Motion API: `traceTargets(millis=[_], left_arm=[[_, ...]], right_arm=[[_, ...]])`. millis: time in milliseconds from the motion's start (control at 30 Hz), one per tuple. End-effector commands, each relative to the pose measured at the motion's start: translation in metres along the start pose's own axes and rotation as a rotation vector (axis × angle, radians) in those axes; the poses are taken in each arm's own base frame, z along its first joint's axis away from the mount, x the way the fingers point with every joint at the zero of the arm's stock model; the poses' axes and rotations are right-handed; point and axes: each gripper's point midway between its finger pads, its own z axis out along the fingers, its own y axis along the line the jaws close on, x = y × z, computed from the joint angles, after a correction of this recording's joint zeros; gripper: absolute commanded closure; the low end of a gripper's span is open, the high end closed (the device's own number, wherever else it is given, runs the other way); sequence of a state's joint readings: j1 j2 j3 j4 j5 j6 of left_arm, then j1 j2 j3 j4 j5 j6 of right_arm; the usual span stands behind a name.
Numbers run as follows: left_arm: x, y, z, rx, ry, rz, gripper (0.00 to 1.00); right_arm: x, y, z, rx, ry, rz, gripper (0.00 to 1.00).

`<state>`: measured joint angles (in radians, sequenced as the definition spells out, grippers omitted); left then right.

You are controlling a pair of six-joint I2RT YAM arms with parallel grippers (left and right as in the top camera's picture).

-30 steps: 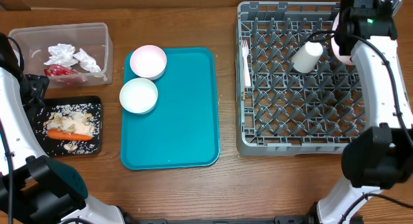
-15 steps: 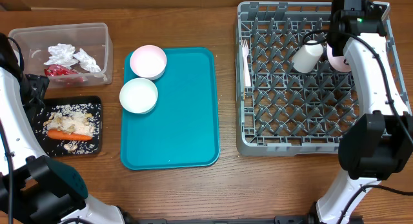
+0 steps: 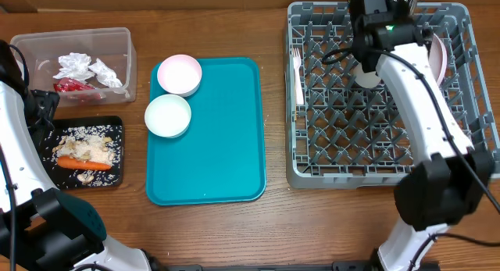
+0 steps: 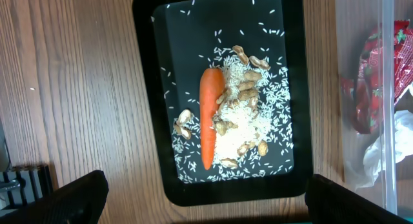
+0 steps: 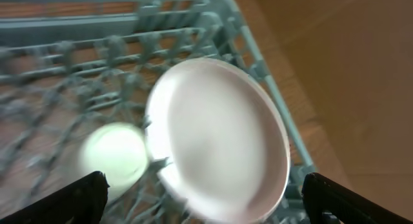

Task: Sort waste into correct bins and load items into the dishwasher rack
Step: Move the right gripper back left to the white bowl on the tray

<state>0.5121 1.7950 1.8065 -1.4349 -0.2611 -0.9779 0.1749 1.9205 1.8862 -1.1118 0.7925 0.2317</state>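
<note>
The nearer white bowl's rim (image 3: 185, 124) is my right gripper's goal, so my right gripper will first leave the rack and move back over the teal tray, to get down to it.
The white plate (image 3: 440, 57) stands on edge among the pegs on the right side of the grey dishwasher rack (image 3: 291, 146). In the right wrist view the plate (image 5: 219, 140) is blurred, with the white cup (image 5: 113, 159) to its left. My right gripper (image 5: 203, 185) is open and holds nothing. The white fork (image 3: 297, 72) lies along the rack's left side. Two white bowls (image 3: 179, 74) (image 3: 168, 115) sit on the teal tray. My left gripper (image 4: 206, 182) hangs open over the black tray (image 4: 145, 88), which holds the carrot (image 4: 208, 114) and rice (image 4: 258, 121).
The clear tub (image 3: 117, 37) at the back left holds crumpled napkins (image 3: 76, 65) and a red wrapper (image 3: 72, 85). The teal serving tray (image 3: 223, 138) fills the table's middle. My right arm (image 3: 422, 107) stretches across the rack, covering part of the cup (image 3: 367, 78).
My right gripper opened and let go of the plate, which now stands in the rack. The right arm swung left across the rack. The left arm has not moved.
</note>
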Motion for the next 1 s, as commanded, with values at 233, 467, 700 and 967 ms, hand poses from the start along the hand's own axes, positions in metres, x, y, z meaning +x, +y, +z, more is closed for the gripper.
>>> traceTargets(millis=[233, 467, 700, 967], left_arm=[[0.001, 0.001, -0.005, 0.012, -0.007, -0.021, 0.0], [0.001, 0.001, -0.005, 0.012, -0.007, -0.02, 0.0], [0.001, 0.001, -0.005, 0.012, -0.007, -0.021, 0.0], [0.001, 0.001, -0.005, 0.012, -0.007, -0.021, 0.0]], right_arm=[[-0.011, 0.101, -0.234, -1.394, 0.056, 0.007, 0.0], [0.016, 0.153, -0.266, -1.526, 0.116, -0.113, 0.0], [0.061, 0.225, -0.248, -1.31, 0.25, -0.113, 0.0], [0.138, 0.319, -0.248, -1.262, 0.39, -0.201, 0.2]])
